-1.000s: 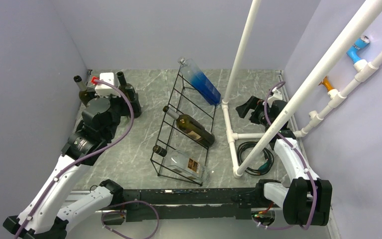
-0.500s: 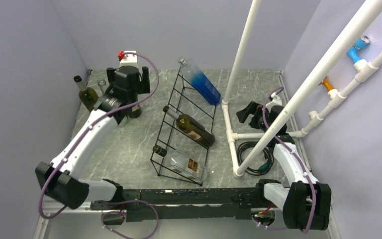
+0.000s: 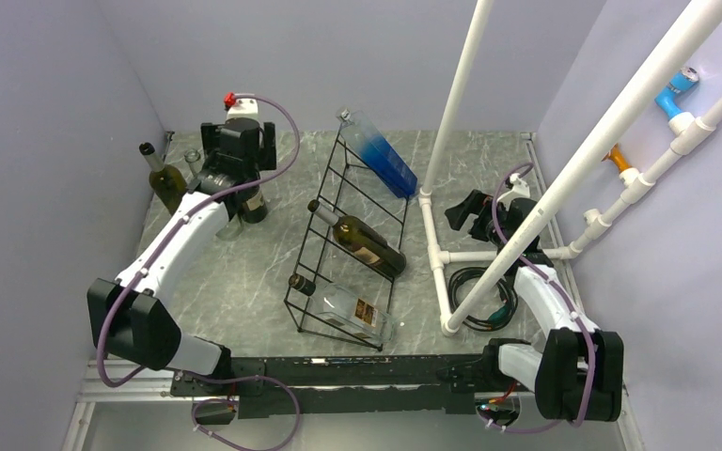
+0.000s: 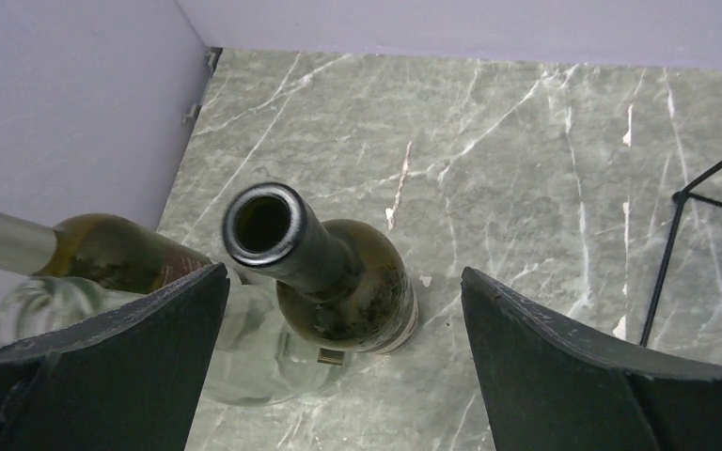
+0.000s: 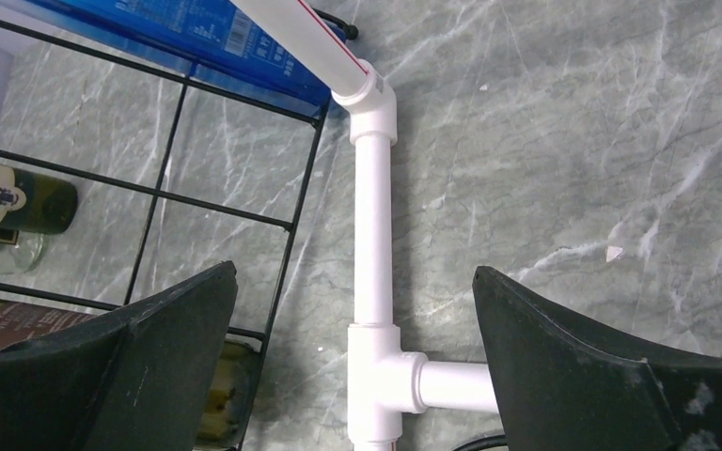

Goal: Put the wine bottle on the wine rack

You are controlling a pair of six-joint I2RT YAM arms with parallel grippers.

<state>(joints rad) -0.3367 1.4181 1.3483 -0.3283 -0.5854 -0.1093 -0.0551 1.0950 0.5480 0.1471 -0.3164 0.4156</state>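
Observation:
I will lower my left gripper around the wine bottle's neck (image 4: 316, 256) and close it there, because the neck stands upright below my open fingers and is still ungripped.
A dark green wine bottle (image 4: 357, 301) stands upright and uncorked at the back left of the table, also visible from above (image 3: 252, 205). My left gripper (image 4: 343, 272) hangs over it, open, with the bottle's neck between and below its spread fingers and no contact. The black wire wine rack (image 3: 324, 230) lies in the middle of the table and holds a blue bottle (image 3: 383, 155), a dark bottle (image 3: 365, 244) and a clear bottle (image 3: 346, 307). My right gripper (image 5: 355, 272) is open above the white pipe, just right of the rack (image 5: 164, 178).
An olive bottle (image 4: 113, 256) and a clear glass bottle (image 4: 244, 362) stand close to the left of the wine bottle, near the wall. A white pipe frame (image 3: 437, 254) rises to the right of the rack. A black cable coil (image 3: 475, 282) lies inside it.
The left arm has moved a little to the right and down and now hangs over the dark green bottle. The right arm has barely shifted.

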